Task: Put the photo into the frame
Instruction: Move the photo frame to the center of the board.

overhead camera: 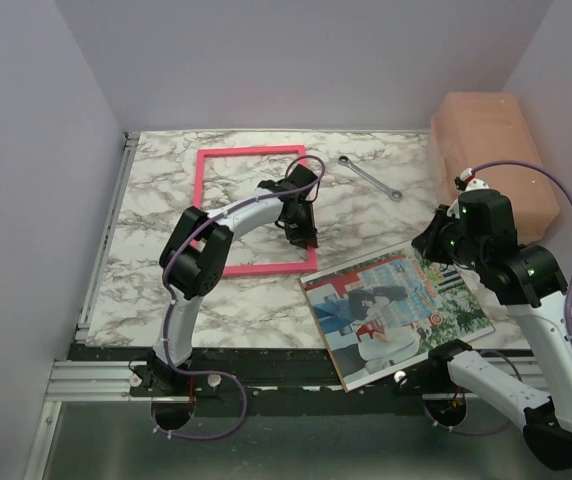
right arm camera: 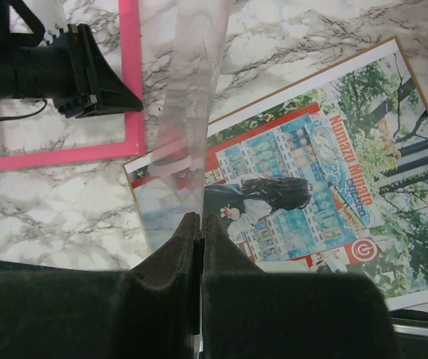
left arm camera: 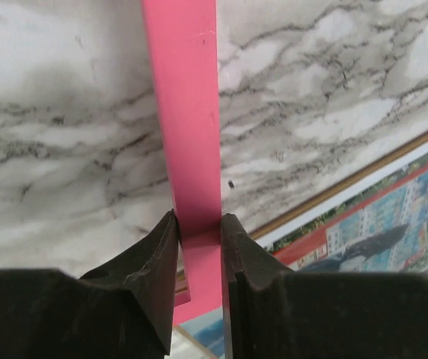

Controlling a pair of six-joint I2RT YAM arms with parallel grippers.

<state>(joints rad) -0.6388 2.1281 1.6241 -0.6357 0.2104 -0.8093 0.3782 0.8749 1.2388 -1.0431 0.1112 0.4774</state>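
Observation:
The left gripper needs to pull the pink frame back and let go of it on the bare marble beside the photo, because that spot is back from the gripper.
The pink frame lies flat on the marble table. My left gripper reaches down over its right bar. In the left wrist view that bar runs between the jaws, both fingers pressing its sides, so the left gripper is shut on it. The photo lies face up at the front right, its corner beside the frame's near right corner. My right gripper hovers above the photo's far edge. In the right wrist view this gripper is shut on a clear sheet standing edge-on over the photo.
A brown backing panel shows as a thin rim under the photo. A metal wrench lies at the back of the table. A peach-coloured box stands at the back right. White walls close in the sides and back.

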